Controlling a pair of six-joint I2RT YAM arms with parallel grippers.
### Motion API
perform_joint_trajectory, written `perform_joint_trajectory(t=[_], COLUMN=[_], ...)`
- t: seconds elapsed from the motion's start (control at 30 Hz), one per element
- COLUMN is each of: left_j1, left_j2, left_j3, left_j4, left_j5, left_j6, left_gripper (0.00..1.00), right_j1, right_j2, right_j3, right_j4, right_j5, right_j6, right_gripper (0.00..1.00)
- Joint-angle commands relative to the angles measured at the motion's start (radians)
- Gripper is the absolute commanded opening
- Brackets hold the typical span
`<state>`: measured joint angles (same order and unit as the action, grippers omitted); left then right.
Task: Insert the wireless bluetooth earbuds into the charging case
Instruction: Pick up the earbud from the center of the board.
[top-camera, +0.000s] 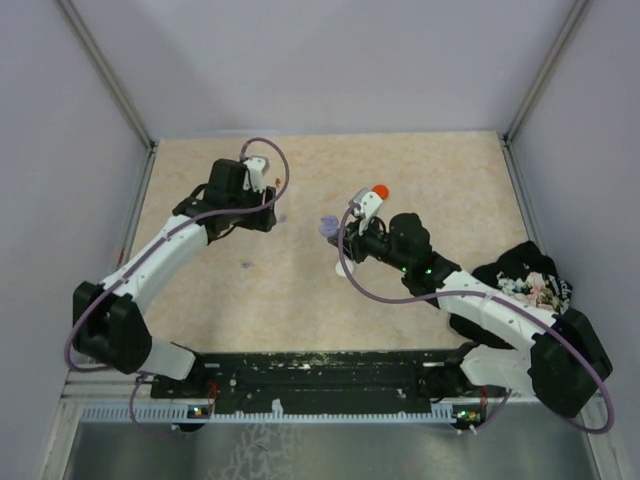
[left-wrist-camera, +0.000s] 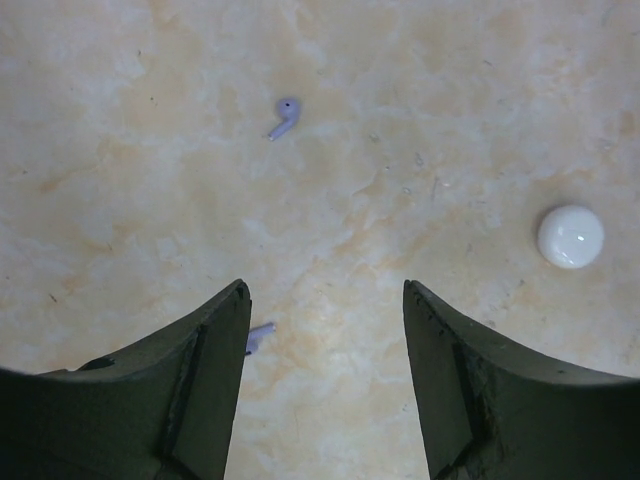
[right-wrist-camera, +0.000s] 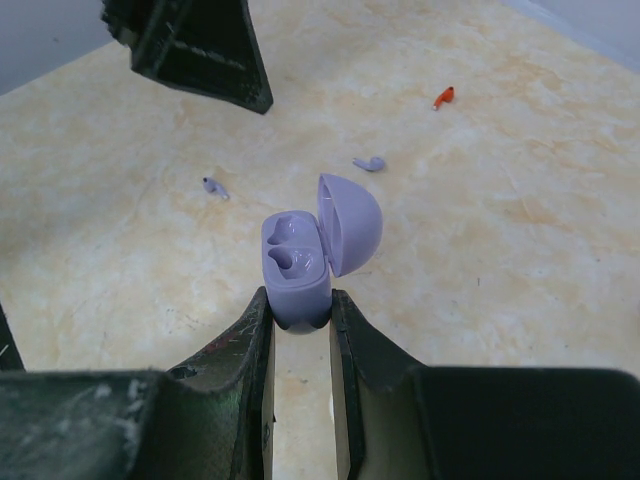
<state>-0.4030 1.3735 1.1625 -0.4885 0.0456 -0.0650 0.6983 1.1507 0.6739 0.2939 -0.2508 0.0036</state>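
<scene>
The farther lavender earbud's head (top-camera: 282, 217) (left-wrist-camera: 289, 106) lies below my left gripper's fingers, to their right in the top view, so the gripper should move across and down onto it.
My right gripper (right-wrist-camera: 300, 302) is shut on the base of a lavender charging case (right-wrist-camera: 296, 262) and holds it above the table with its lid (right-wrist-camera: 352, 224) open and both sockets empty. It also shows in the top view (top-camera: 327, 226). Two lavender earbuds (right-wrist-camera: 214, 186) (right-wrist-camera: 370, 163) and a red earbud (right-wrist-camera: 443, 97) lie on the table beyond the case. My left gripper (left-wrist-camera: 325, 300) is open and empty, well above the table. One lavender earbud (left-wrist-camera: 284, 115) lies ahead of it. Another (left-wrist-camera: 261, 335) lies below its left finger, partly hidden.
A white round disc (left-wrist-camera: 570, 237) lies to the right of the left gripper. A red round disc (top-camera: 380, 190) shows just behind the right wrist. A dark patterned cloth (top-camera: 525, 275) lies at the table's right edge. Grey walls (top-camera: 60, 150) close in the table.
</scene>
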Motion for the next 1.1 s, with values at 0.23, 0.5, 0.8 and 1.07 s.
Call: perform_joint_trajectory(t=[0.23,0.5,0.8,1.07], left_j1=[0.003,0.003,0.003,0.004], left_j2=[0.387,0.588,0.743,0.828], left_j3=[0.212,0.367,0.501,0.571], left_j4=[0.013,-0.003,-0.026,-0.088], left_j5=[-0.132,-0.130,-0.121,-0.145], left_j6=[0.017,0.000,-0.024,-0.060], left_gripper=[0.61,0.53,0.44,0.38], right_j1=[0.006,0.006,0.006,0.005], right_j2=[-0.003,0.007,0.017,0.013], right_j3=[0.004,-0.005,-0.010,-0.014], right_j4=[0.057,0.049,0.057,0.053], right_j5=[0.069,0.076,0.075,0.076], right_j6=[-0.031,-0.039,-0.031,-0.030], right_gripper=[0.00,0.00,0.00,0.00])
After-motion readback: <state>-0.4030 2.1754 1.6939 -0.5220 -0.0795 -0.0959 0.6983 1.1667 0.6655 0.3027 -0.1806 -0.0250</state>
